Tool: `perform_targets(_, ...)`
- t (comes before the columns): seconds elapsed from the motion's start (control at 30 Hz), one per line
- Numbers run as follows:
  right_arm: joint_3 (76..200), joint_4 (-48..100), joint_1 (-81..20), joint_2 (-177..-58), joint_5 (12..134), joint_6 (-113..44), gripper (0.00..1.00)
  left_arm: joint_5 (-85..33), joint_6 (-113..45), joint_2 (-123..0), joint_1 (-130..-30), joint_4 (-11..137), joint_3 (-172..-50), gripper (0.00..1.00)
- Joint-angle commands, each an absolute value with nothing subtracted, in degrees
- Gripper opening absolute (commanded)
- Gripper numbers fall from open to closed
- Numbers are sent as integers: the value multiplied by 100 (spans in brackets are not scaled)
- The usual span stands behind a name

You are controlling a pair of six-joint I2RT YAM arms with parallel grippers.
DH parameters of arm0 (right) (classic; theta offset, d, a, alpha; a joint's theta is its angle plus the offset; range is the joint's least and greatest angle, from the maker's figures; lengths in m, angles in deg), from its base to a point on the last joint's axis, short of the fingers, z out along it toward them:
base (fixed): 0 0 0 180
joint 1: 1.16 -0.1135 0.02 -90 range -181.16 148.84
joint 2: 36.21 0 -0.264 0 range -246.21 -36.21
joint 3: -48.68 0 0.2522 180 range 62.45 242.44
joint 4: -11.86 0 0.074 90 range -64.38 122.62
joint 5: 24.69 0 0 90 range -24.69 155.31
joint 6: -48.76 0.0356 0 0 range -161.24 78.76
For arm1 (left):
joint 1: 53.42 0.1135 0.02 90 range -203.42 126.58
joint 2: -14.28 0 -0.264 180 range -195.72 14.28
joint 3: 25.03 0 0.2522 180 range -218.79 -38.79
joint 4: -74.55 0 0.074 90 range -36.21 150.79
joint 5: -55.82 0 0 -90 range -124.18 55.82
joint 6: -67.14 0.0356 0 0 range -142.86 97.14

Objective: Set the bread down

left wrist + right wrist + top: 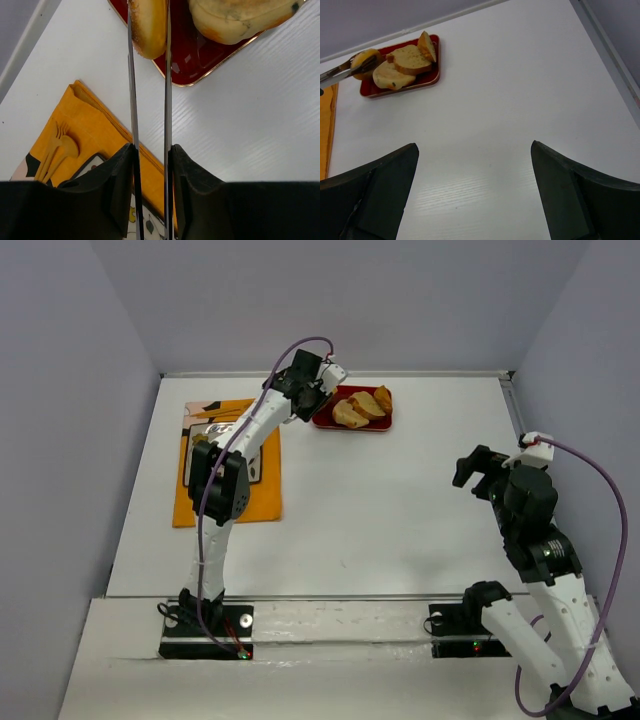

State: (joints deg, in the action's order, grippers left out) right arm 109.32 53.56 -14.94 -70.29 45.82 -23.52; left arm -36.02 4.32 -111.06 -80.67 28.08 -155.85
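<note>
The patterned plate is down and left in the top view; my left gripper should next take the pinched roll there, lower and release the tongs (168,90).
My left gripper (151,150) is shut on a pair of metal tongs (168,90). The tongs pinch a round bread roll (149,25) over the left end of the red tray (195,60). In the top view the left gripper (305,382) is beside the tray's (352,428) left end. More bread pieces (362,407) lie in the tray. The right wrist view shows the roll (364,59) in the tongs (337,74) and the slices (407,60). My right gripper (478,468) is open and empty over bare table at the right, as its own view (475,150) also shows.
An orange placemat (225,502) lies left of the tray, with a patterned plate (125,225) partly hidden under my left arm and a wooden fork and spoon (57,147). The table's back wall is just behind the tray.
</note>
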Motion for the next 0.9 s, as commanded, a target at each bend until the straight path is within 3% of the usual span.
perform_targets(0.0, 10955, 5260, -1487, -6925, 4439, -2366, 100, -3444, 316, -10983, -8067, 2730, -15894, 21)
perform_targets(0.23, 10955, 5269, -1487, -6934, 4457, -2375, 100, -3601, -202, -10377, -8067, 3108, -15867, 6)
perform_targets(0.47, 10973, 5269, -1487, -6952, 4579, -2375, 100, -4488, -1116, -9200, -8058, 3670, -15122, 6)
perform_targets(0.87, 10947, 5225, -1487, -6873, 5028, -2331, 100, -6361, -3892, -6106, -7865, 3707, -11335, 13)
